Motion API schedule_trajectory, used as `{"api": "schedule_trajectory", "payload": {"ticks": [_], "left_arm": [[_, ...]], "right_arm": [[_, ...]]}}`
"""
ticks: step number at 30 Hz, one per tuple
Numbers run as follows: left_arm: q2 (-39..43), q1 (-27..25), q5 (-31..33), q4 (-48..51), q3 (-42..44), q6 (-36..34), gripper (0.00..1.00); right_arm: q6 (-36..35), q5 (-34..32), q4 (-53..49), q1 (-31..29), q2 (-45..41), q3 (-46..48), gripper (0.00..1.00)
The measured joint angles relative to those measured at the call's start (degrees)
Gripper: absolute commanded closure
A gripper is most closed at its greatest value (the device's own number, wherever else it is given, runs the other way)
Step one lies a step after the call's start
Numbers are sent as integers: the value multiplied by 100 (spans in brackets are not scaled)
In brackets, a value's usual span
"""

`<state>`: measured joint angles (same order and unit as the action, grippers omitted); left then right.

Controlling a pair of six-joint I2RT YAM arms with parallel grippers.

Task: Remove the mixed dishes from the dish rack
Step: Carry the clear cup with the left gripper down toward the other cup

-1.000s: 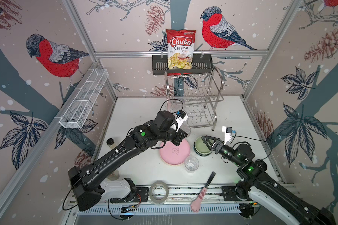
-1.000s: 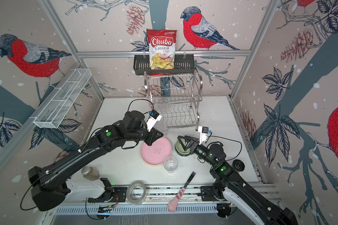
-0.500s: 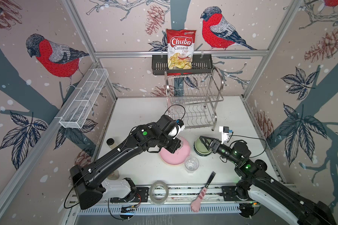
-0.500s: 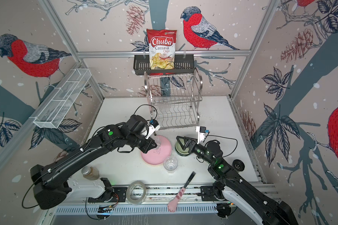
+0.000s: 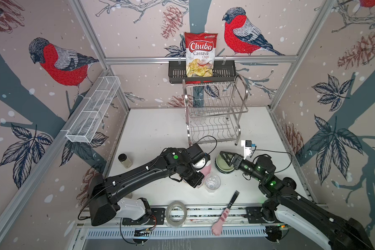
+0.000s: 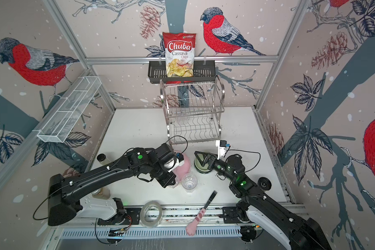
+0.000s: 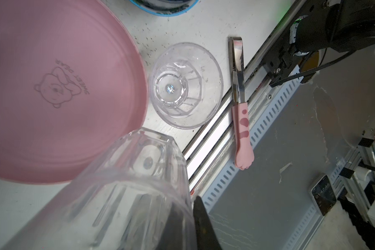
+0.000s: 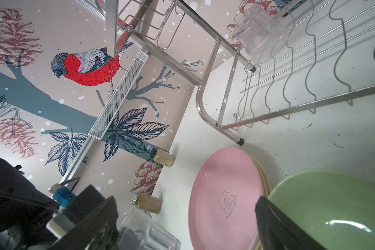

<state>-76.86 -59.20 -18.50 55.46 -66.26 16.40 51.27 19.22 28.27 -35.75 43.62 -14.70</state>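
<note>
The glass in my left gripper comes back and down next for release beside the upright glass, since bare tabletop lies below the gripper and nearer my base.
The steel dish rack (image 5: 214,112) (image 6: 193,112) stands at the back; one clear glass (image 8: 256,32) lies on its lower shelf. My left gripper (image 5: 195,179) (image 6: 167,179) (image 7: 188,214) is shut on another clear glass (image 7: 134,190) (image 8: 152,236), low over the table's near side. Beside it are a pink plate (image 5: 206,170) (image 7: 59,91) (image 8: 223,199) on a tan plate (image 8: 261,173), and an upright glass (image 5: 212,183) (image 6: 189,181) (image 7: 186,84). My right gripper (image 5: 225,159) (image 6: 200,159) (image 8: 185,212) hangs open over the pale green bowl (image 5: 222,166) (image 8: 333,205).
A chips bag (image 5: 200,54) sits in the black basket (image 5: 178,73) above the rack. A white mesh tray (image 5: 93,112) hangs on the left wall. Two jars (image 5: 125,160) (image 6: 101,192) stand at the left. A tape roll (image 5: 175,213) and pink-handled tongs (image 5: 222,216) lie at the front rail.
My left arm has carried the glass from the rack's front toward the near edge and lowered it beside the pink plate. The right gripper has barely shifted over the green bowl.
</note>
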Motion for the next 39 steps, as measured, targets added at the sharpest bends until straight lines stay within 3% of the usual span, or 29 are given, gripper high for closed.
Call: {"api": "schedule_trajectory", "payload": {"ticks": [9, 19, 34, 39], "left_arm": [[-297, -236, -369, -391, 496, 166, 100], [-960, -708, -372, -544, 726, 164, 100], [-1696, -741, -26, -472, 374, 179, 100], [-1766, -752, 203, -417, 328, 179, 90]], "right_arm": [[-4, 20, 0, 15, -11, 4, 1], [-9, 35, -4, 68, -13, 17, 0], [-9, 33, -92, 136, -192, 120, 1], [-7, 33, -129, 184, -260, 175, 1]]}}
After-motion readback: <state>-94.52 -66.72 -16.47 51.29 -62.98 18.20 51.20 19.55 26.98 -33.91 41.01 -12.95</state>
